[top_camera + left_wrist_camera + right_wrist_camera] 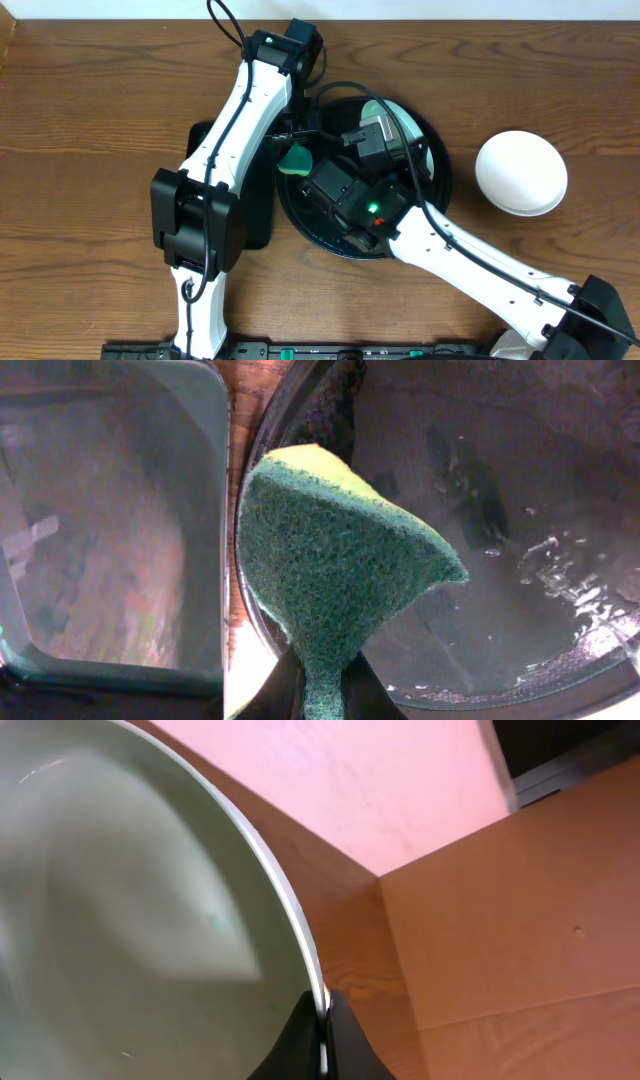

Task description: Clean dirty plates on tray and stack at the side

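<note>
The mint-green plate (408, 125) should go to the right in the overhead view next. My right gripper will lower it onto the white plate (520, 172) and let go, because the stack starts there.
The round black tray (437, 185) sits mid-table, wet inside in the left wrist view (480, 510). My right gripper (367, 137) is shut on the rim of a pale mint-green plate (408, 125) and holds it tilted over the tray. The right wrist view shows the jaws (322, 1020) pinching that rim, with the plate (130, 920) filling the left. My left gripper (292, 143) is shut on a green sponge (297, 161) at the tray's left edge. The pinched sponge (330, 550) hangs from the jaws (320, 695). A white plate (520, 172) lies on the wood tabletop (100, 100) at right. A third plate is not visible.
A rectangular black tray (262, 205) lies left of the round tray, partly under my left arm; it also shows in the left wrist view (110, 520). A cardboard surface (520, 920) shows behind the plate in the right wrist view.
</note>
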Robot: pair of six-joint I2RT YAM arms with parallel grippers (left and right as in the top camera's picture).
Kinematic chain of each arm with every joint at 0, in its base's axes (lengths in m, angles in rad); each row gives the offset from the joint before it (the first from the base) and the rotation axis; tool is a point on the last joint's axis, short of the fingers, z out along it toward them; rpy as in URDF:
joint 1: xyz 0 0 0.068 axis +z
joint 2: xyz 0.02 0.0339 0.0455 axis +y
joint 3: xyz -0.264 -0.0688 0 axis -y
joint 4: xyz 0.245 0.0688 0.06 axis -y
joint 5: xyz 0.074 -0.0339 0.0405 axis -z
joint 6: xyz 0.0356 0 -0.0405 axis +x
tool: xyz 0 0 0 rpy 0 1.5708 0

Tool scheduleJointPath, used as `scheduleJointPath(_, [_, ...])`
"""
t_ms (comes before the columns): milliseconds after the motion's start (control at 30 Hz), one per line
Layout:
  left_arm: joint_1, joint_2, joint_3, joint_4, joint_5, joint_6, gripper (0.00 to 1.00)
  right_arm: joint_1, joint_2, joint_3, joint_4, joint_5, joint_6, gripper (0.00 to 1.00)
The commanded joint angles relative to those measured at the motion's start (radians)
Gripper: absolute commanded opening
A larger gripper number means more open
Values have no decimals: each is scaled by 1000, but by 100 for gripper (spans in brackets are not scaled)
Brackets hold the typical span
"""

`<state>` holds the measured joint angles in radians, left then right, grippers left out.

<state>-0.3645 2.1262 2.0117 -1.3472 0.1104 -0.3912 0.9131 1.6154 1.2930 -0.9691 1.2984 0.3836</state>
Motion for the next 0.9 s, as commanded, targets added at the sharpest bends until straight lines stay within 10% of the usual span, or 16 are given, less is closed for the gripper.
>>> scheduleJointPath(0, [0, -13, 5, -6, 10, 13, 7, -8, -24, 5, -33, 24, 95, 1])
scheduleJointPath(233, [0, -13, 5, -10, 10, 13, 7, -246, -39, 5, -84, -562, 200, 1])
scheduleJointPath(500, [0, -13, 5, -14, 10, 14, 7, -808, -178, 5, -29, -1285, -4, 1])
scheduleJointPath(867, [0, -13, 5, -14, 10, 13, 7, -1473, -103, -199, 81, -1259, 89, 1])
